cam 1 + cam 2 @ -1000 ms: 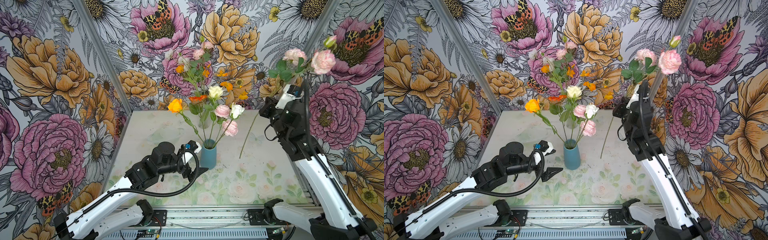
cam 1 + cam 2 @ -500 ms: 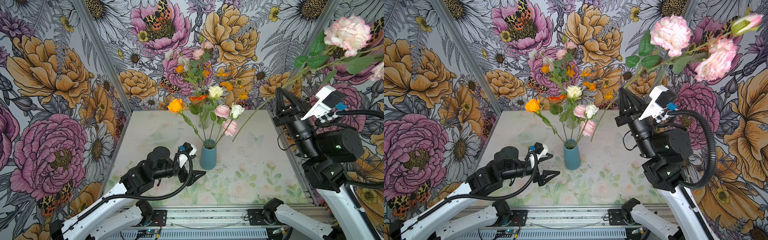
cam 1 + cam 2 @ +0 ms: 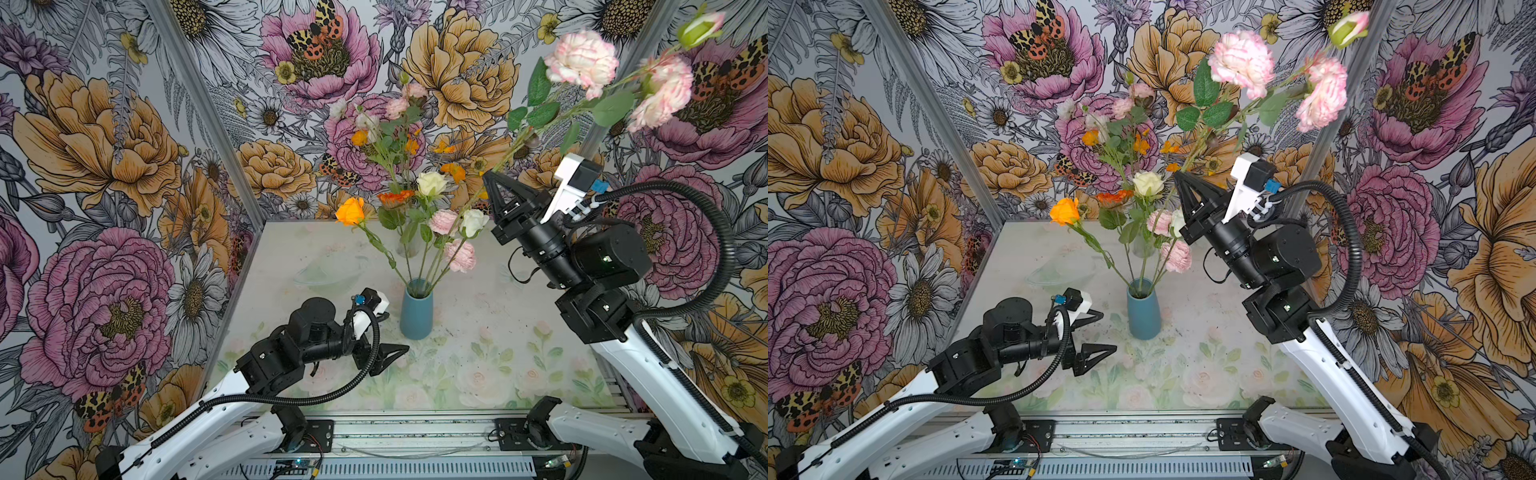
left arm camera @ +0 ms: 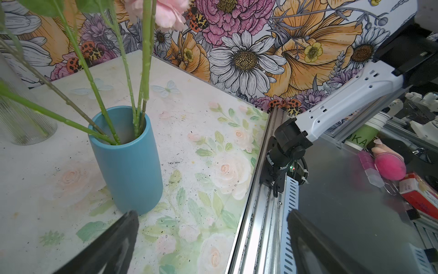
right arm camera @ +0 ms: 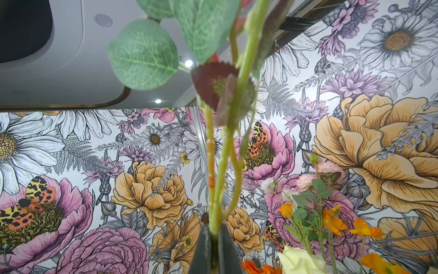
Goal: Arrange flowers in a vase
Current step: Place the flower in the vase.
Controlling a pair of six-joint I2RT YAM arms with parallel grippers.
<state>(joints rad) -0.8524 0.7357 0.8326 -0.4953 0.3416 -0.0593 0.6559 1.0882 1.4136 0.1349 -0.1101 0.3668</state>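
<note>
The right gripper moves down toward the opening of the blue vase next and releases the green stem there, as that opening lies below the raised gripper.
A blue vase stands mid-table and holds several flowers: an orange rose, a cream rose and pink heads. My right gripper is raised above and right of the vase, shut on the green stem of a spray of pale pink flowers. The spray's heads lean up toward the right wall. My left gripper is low beside the vase's left side, open and empty.
A ribbed clear glass vase with orange and pink flowers stands behind the blue one. A faint printed design lies on the tabletop left of the vases. Printed walls close three sides; a metal rail runs along the front edge.
My right arm has swung left toward the vase, lifting the held spray, still slanting with its heads high at the right. My left gripper has drawn back a little from the vase.
</note>
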